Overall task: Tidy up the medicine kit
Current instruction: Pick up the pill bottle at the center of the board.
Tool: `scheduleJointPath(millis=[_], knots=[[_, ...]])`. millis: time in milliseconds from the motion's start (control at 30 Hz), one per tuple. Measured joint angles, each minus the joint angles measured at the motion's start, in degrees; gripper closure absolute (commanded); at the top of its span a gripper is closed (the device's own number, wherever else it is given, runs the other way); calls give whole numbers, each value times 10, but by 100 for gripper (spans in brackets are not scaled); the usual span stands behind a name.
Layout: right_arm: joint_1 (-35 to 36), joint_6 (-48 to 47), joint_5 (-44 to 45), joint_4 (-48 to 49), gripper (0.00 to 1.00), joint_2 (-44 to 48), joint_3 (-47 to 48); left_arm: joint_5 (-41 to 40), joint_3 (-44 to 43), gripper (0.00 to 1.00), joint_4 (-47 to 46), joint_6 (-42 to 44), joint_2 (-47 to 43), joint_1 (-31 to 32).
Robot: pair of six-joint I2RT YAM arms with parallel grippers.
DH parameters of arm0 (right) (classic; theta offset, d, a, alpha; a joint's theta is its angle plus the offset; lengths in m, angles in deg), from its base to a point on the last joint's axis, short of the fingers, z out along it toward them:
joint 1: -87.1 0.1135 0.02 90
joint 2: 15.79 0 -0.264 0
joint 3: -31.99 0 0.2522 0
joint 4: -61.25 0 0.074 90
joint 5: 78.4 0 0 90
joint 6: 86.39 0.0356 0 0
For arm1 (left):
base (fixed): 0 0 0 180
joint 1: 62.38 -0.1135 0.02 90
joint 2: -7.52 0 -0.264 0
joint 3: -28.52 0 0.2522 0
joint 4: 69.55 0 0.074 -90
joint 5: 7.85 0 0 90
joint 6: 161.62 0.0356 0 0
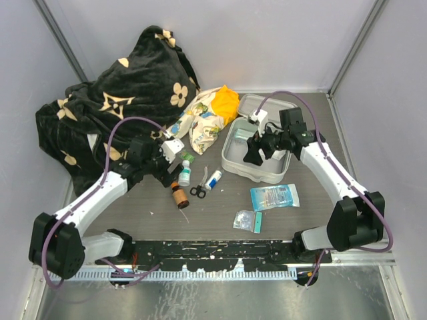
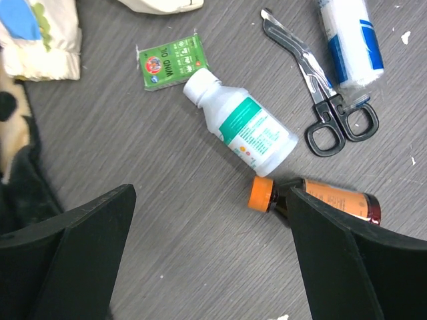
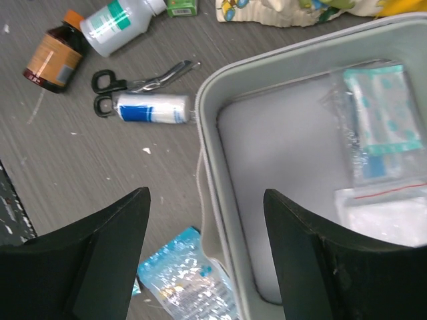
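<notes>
I will move my left gripper down and to its right in the top view, with its open fingers on both sides of the white bottle's labelled lower body.
The medicine kit (image 1: 267, 175) lies open at the right, a pale grey rounded case with its lid (image 1: 253, 105) hinged back. In the right wrist view its rim (image 3: 212, 153) runs between my fingers, and two clear packets (image 3: 380, 120) lie inside. My right gripper (image 1: 257, 153) is open and empty over the case's near-left corner (image 3: 207, 260). My left gripper (image 1: 175, 167) is open and empty above the table (image 2: 210, 253). Just ahead of it lie a white bottle (image 2: 243, 123), a brown bottle with an orange cap (image 2: 320, 200), scissors (image 2: 320, 100), a bandage roll (image 2: 351, 40) and a small green box (image 2: 172, 61).
A silver-blue packet (image 1: 274, 197) and a small clear packet (image 1: 245, 219) lie on the table in front of the case. A floral-and-orange cloth bundle (image 1: 207, 120) sits left of the lid. A large black patterned blanket (image 1: 113, 107) fills the back left.
</notes>
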Motion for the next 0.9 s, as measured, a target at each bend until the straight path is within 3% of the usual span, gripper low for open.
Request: scheduleJointPath(millis=[267, 567, 900], knots=[[3, 115, -19, 130, 25, 69, -113, 0, -49, 2, -3, -121, 123, 16], [3, 138, -7, 183, 26, 92, -130, -28, -85, 5, 15, -233, 208, 49], [3, 138, -2, 185, 26, 92, -137, -49, -109, 30, 41, -267, 269, 63]])
